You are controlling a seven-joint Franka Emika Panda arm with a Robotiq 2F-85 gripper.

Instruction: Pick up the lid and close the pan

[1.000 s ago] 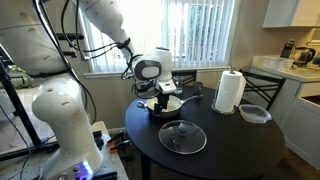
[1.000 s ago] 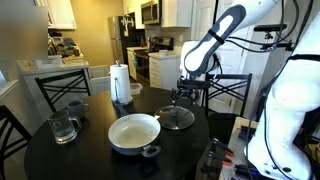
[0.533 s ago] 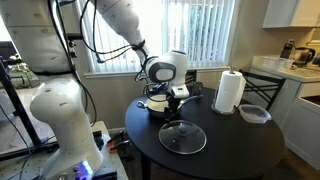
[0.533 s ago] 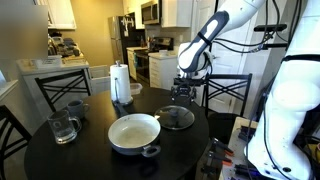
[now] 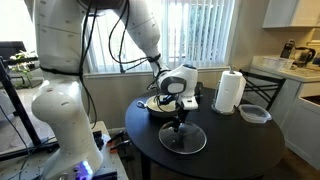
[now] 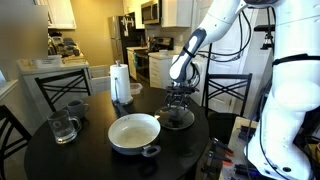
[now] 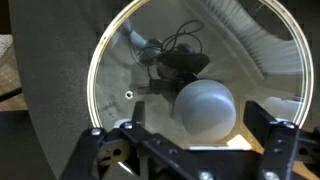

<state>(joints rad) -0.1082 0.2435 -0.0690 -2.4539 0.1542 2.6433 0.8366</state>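
The robot needs to shift its gripper toward the finger on the right in the wrist view next and then lower it slightly, since the knob (image 5: 179, 126) (image 7: 205, 110) sits nearer that finger.
The clear glass lid (image 5: 184, 139) with a metal rim lies flat on the dark round table, also in the exterior view (image 6: 178, 119). It fills the wrist view (image 7: 180, 70), where its round knob (image 7: 205, 108) sits between my two fingers. The gripper (image 7: 205, 138) is open, straight above the lid, with a finger on each side of the knob and a gap to it. The gripper shows just over the lid in both exterior views (image 5: 181, 117) (image 6: 180, 106). The silver pan (image 6: 134, 133) with a pale inside stands uncovered beside the lid, and also shows behind the gripper (image 5: 158, 104).
A paper towel roll (image 5: 231, 92) (image 6: 121, 83) stands on the table. A clear container with a clear rim (image 5: 254, 113) lies near the table edge. A glass mug (image 6: 63, 127) and a dark cup (image 6: 77, 107) stand beyond the pan. Chairs ring the table.
The arm has swung from beside the pan over to the lid and come down, so the open fingers now flank the knob. Lid and pan have not moved.
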